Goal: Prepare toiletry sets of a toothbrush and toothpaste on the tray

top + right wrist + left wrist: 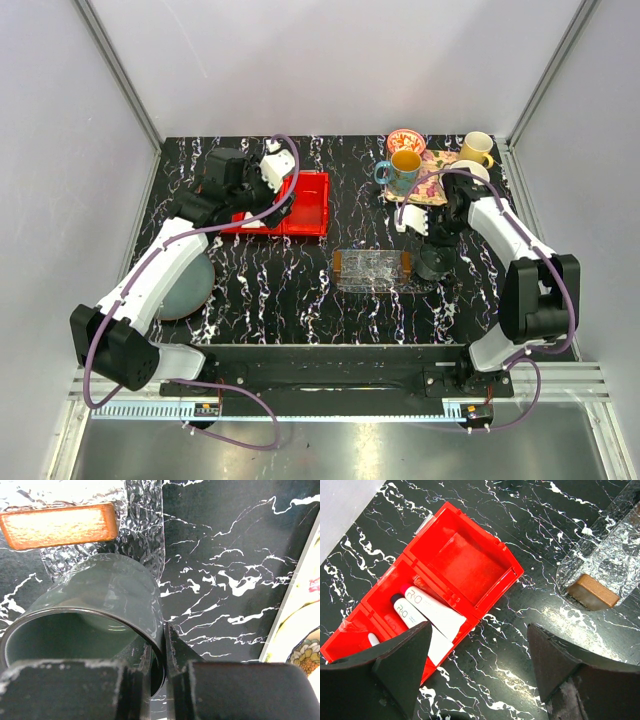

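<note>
The robot's right gripper will go down next toward the tray's nearer orange-brown end (406,264) (60,526) and let go of the dark grey cup's rim beside it, because the cup still hangs above the tabletop.
Two white toothpaste tubes (432,611) lie side by side in the left compartment of a red bin (465,565), partly hidden by my finger. My left gripper (479,627) hangs open and empty over the bin's near edge (265,198). The clear tray (372,268) with orange-brown ends (592,591) lies at the table's middle and looks empty; it also shows in the right wrist view (145,510). My right gripper (165,627) is shut on the rim of a dark grey cup (100,590) beside the tray's right end (432,262). I see no clear toothbrush.
A floral tray (435,185) with several mugs stands at the back right, just behind my right arm. A grey bowl (190,285) sits at the left under my left arm. The red bin's right compartment (308,205) holds nothing.
</note>
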Controlling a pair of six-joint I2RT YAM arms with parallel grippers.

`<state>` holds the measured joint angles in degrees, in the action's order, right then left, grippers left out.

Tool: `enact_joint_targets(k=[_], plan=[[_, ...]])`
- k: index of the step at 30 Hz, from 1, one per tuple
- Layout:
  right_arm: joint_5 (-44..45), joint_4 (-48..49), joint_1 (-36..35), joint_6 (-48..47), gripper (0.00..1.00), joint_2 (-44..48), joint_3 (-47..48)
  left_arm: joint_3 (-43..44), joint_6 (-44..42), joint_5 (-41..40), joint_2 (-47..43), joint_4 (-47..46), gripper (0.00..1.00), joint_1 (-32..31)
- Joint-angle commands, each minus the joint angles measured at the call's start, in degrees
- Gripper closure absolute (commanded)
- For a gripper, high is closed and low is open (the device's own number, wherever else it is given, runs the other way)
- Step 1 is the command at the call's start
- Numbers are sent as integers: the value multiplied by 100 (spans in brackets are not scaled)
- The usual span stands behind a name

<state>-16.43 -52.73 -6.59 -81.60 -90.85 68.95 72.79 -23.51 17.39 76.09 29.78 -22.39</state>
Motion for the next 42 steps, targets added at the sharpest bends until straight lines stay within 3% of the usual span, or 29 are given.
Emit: enact_joint_targets(k=[1,42], plan=[[-370,96,17,-452,100,6,40,7,-57,142,-183,-333,18,33],[-423,-581,-114,-1218,100,-715,681,-99,-260,151,-227,-394,19,51]])
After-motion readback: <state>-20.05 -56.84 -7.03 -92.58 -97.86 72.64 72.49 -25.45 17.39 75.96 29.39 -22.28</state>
